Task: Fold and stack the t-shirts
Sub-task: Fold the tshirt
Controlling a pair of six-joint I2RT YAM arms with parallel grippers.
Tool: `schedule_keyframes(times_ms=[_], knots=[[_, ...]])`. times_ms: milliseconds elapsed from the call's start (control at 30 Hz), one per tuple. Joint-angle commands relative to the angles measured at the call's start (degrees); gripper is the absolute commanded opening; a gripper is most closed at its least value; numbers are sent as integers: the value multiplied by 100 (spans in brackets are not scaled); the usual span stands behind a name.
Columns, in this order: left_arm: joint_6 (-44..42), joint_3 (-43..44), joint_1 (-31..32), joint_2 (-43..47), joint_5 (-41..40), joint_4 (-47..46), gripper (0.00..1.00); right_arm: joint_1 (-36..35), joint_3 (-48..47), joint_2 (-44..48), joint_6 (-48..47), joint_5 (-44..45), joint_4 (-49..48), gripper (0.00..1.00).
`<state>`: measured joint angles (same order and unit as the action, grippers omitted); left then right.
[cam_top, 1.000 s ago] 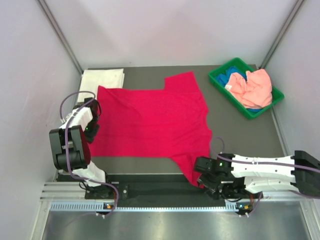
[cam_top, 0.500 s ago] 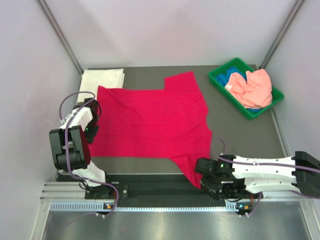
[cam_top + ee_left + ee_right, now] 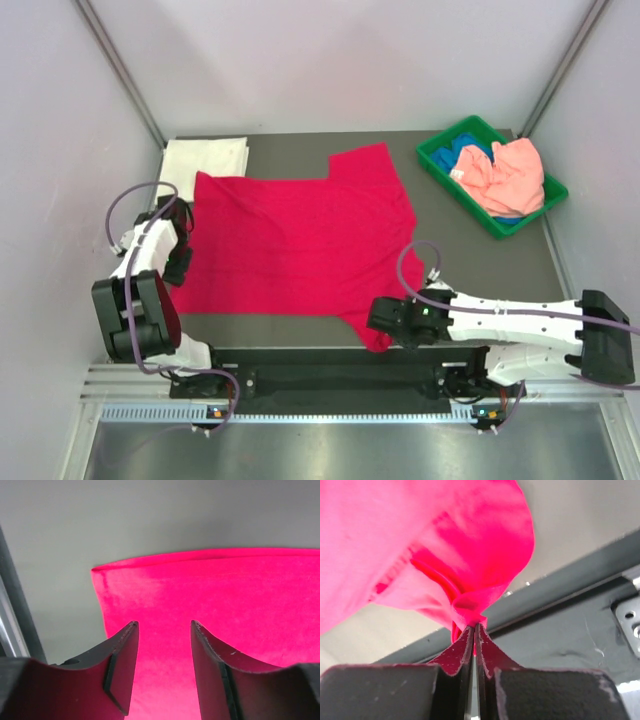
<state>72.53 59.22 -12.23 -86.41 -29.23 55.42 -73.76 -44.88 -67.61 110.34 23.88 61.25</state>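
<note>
The left gripper needs to move its fingers back and down onto the red t-shirt's near corner [image 3: 178, 304] [image 3: 98, 575], because that is back from and below the gripper, which hovers over flat cloth.
The crimson-red t-shirt [image 3: 300, 245] lies spread flat on the dark table. My right gripper [image 3: 385, 322] is shut on its near sleeve at the table's front edge; the right wrist view shows the jaws [image 3: 474, 626] pinching bunched red cloth [image 3: 430, 535]. My left gripper [image 3: 182, 258] is open over the shirt's left hem; in the left wrist view its fingers [image 3: 162, 630] straddle the flat red cloth [image 3: 230, 605] near a corner, gripping nothing. The white folded t-shirt [image 3: 205, 157] lies at the back left. The salmon-pink t-shirt [image 3: 512, 175] and the blue one [image 3: 466, 154] lie in the bin.
The green plastic bin [image 3: 438, 165] stands at the back right. A metal rail [image 3: 300, 385] runs along the table's near edge, also in the right wrist view [image 3: 580, 610]. White walls close in the left, right and back.
My right gripper has moved left and away from the rail, carrying the pinched sleeve onto the table's front edge. My left arm has shifted slightly outward at the shirt's left hem.
</note>
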Motion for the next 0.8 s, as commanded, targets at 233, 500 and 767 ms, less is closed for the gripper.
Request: schedule_keyframes(times_ms=[233, 500, 767], knots=[[279, -411, -473, 336, 129, 338, 53, 19, -1215, -164, -1005, 2215, 1238, 0], [252, -1000, -851, 379, 234, 136, 55, 37, -1181, 46, -1472, 2341, 933, 0], [464, -1194, -886, 476, 260, -215, 51, 37, -1058, 336, -1524, 2305, 678, 0]])
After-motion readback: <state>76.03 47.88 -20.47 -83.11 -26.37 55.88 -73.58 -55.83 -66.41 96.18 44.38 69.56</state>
